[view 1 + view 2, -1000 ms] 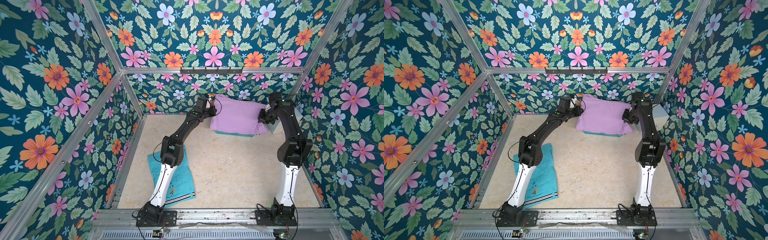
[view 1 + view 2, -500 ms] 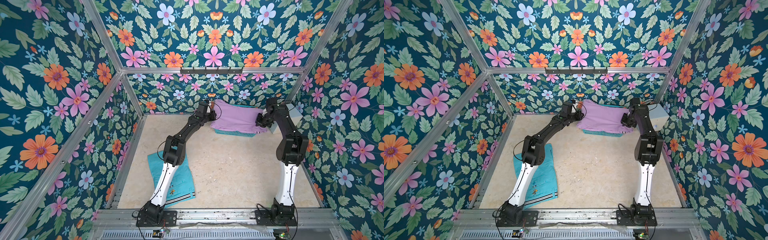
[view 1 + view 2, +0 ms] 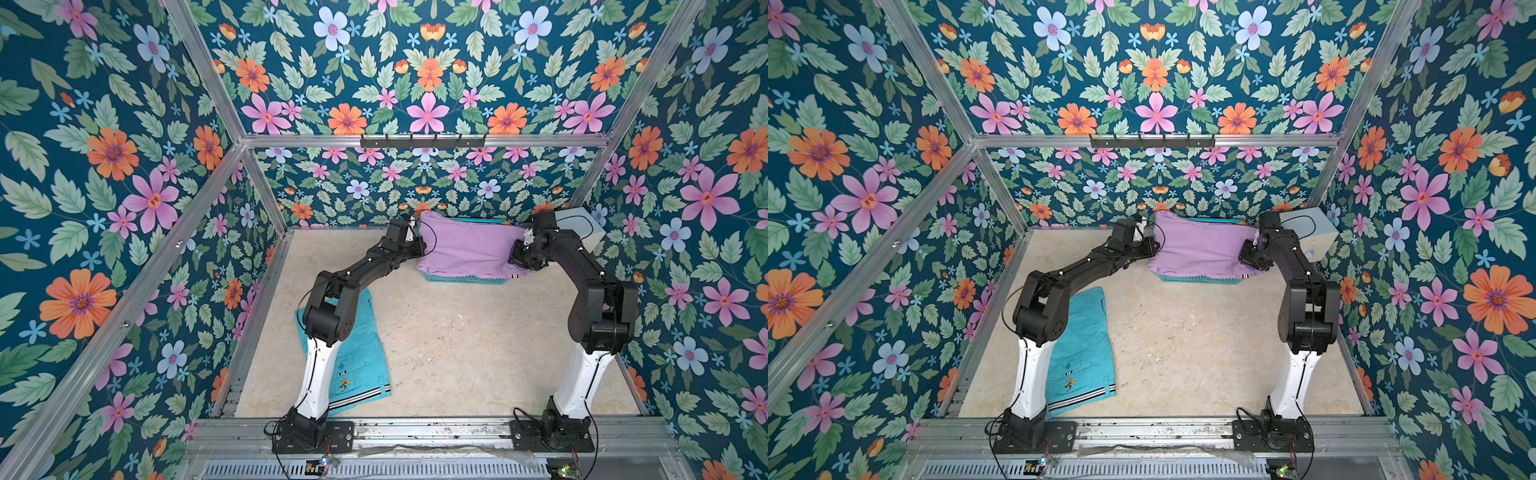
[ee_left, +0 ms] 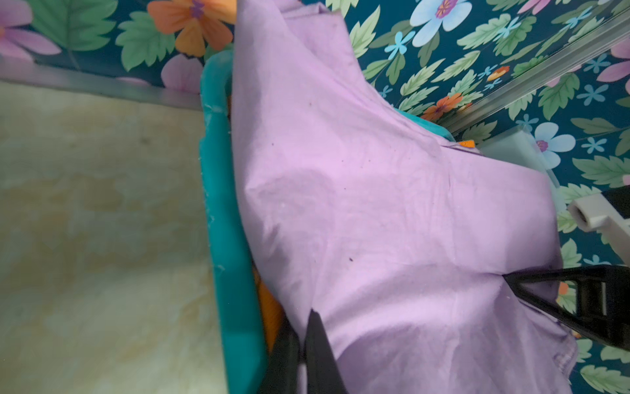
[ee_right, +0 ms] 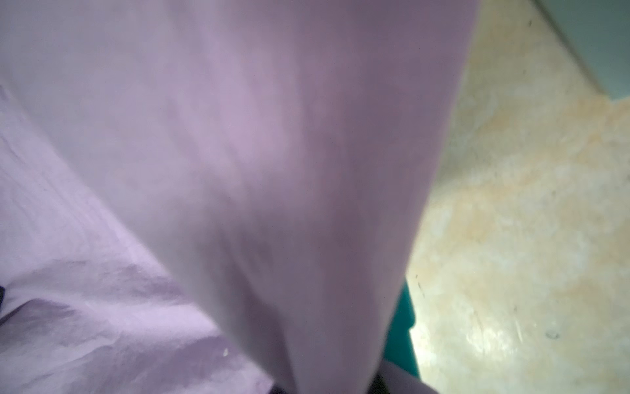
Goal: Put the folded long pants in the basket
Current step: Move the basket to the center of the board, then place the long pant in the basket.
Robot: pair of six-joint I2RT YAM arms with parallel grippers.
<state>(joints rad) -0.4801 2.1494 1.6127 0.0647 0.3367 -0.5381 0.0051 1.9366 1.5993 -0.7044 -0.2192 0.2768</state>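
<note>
My left gripper draws the lilac cloth and basket back from the wall next, then releases the cloth's edge, since clear floor in front of the basket lies back from it.
A lilac pair of the folded long pants [image 3: 465,249] [image 3: 1200,245] is stretched over the teal basket [image 3: 461,279] [image 3: 1200,279] at the back wall, its lower edge draping over the basket's front rim. My left gripper [image 3: 419,243] [image 4: 303,324] is shut on the cloth's left edge. My right gripper [image 3: 517,249] [image 3: 1246,254] is shut on its right edge. The left wrist view shows an orange pair [image 4: 269,307] inside the basket rim [image 4: 225,204]. A turquoise pair [image 3: 361,353] [image 3: 1084,345] lies flat on the floor by my left arm's base.
A pale grey-blue box [image 3: 582,226] [image 3: 1312,232] stands in the back right corner, right behind my right arm. A black hook rail [image 3: 422,141] runs along the back wall's frame. Floral walls enclose the beige floor on three sides.
Both grippers have come down and toward the front with the lilac pants. The cloth, held higher a second ago, now lies low across the basket.
</note>
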